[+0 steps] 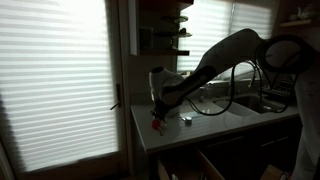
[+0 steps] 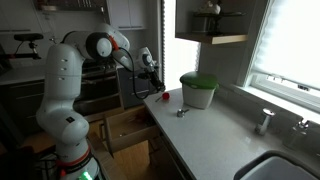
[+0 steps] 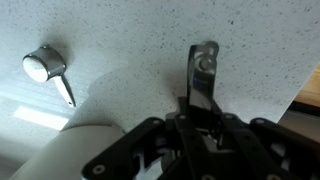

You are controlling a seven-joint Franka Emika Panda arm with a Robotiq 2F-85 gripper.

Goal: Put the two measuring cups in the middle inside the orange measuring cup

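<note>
The steel measuring cup still hangs too high to release. My gripper should go down over the orange measuring cup (image 2: 166, 96), which sits below it on the counter.
In the wrist view my gripper (image 3: 203, 100) is shut on the flat metal handle of a steel measuring cup (image 3: 205, 62), which sticks out beyond the fingertips above the speckled counter. A greyish measuring cup (image 3: 45, 65) lies on the counter to the left, handle pointing down-right; it also shows in both exterior views (image 1: 185, 120) (image 2: 181, 112). The red measuring cup (image 1: 157, 123) (image 2: 165, 97) is just below and beside my gripper (image 1: 157, 107) (image 2: 151, 82). Its bowl is out of the wrist view.
A white container with a green lid (image 2: 198, 90) stands behind the cups; its pale body fills the wrist view's lower left (image 3: 70, 150). The counter edge (image 2: 160, 135) and an open drawer (image 2: 125, 128) are near. A sink (image 1: 262, 102) lies further along the counter.
</note>
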